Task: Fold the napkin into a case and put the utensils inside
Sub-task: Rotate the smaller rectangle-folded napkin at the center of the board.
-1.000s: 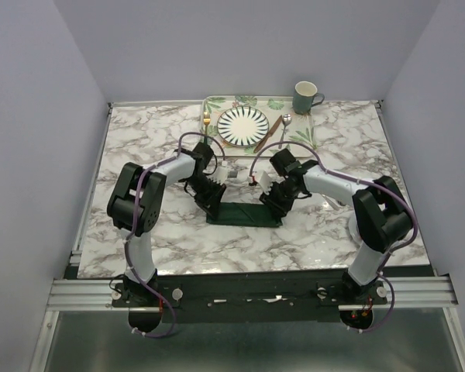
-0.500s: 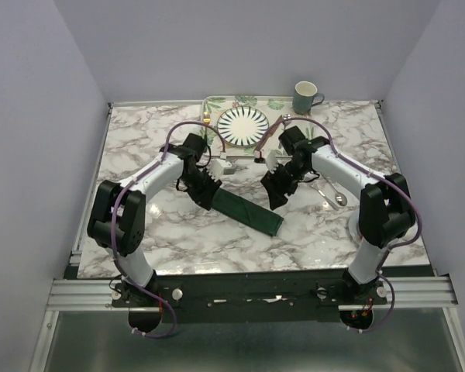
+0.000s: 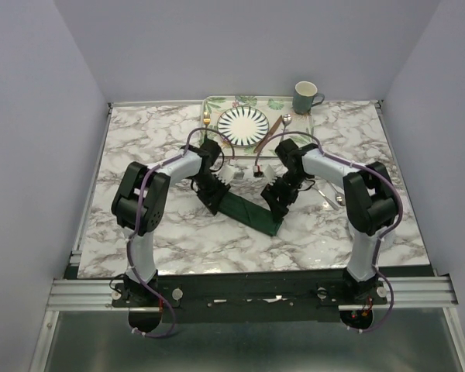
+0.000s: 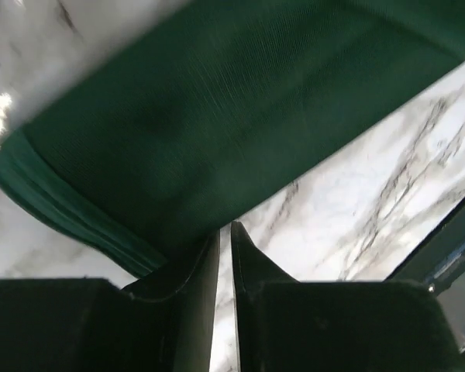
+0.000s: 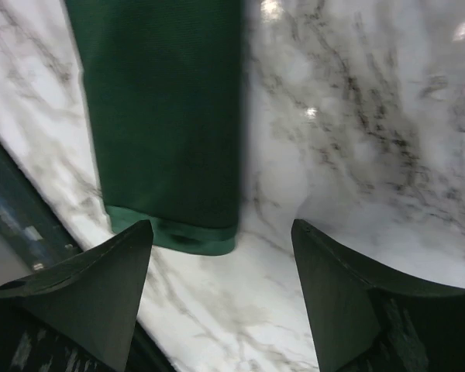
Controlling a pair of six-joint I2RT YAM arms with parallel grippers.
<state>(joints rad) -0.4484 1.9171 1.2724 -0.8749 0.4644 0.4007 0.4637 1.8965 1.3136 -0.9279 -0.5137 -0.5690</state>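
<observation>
My right gripper should rise, cross over and lower onto the silver fork (image 3: 325, 197), to its right in the top view, only once the folded napkin (image 3: 248, 213), still aslant, has been turned straight.
The napkin is folded into a narrow dark green case (image 3: 248, 213) that lies diagonally on the marble table (image 3: 139, 147). My left gripper (image 3: 213, 198) is at its upper left end; in the left wrist view the gripper (image 4: 226, 226) is shut to a thin slit with its tips at the edge of the case (image 4: 217, 116). My right gripper (image 3: 277, 205) is open above the lower right end; in the right wrist view the gripper (image 5: 221, 225) has the end of the case (image 5: 163, 116) lying near its left finger. The gold fork (image 3: 206, 118), brown knife (image 3: 267, 133) and silver spoon (image 3: 285, 121) lie by the plate.
The striped plate (image 3: 242, 124) sits on the leaf-patterned tray (image 3: 217, 103) at the back of the table. A green mug (image 3: 305, 97) stands at the tray's right end. Marble surface lies left, right and in front of the case.
The case lay level and now lies diagonally, its left end farther back. Both grippers lifted away half a second ago and have come back down to the case's two ends.
</observation>
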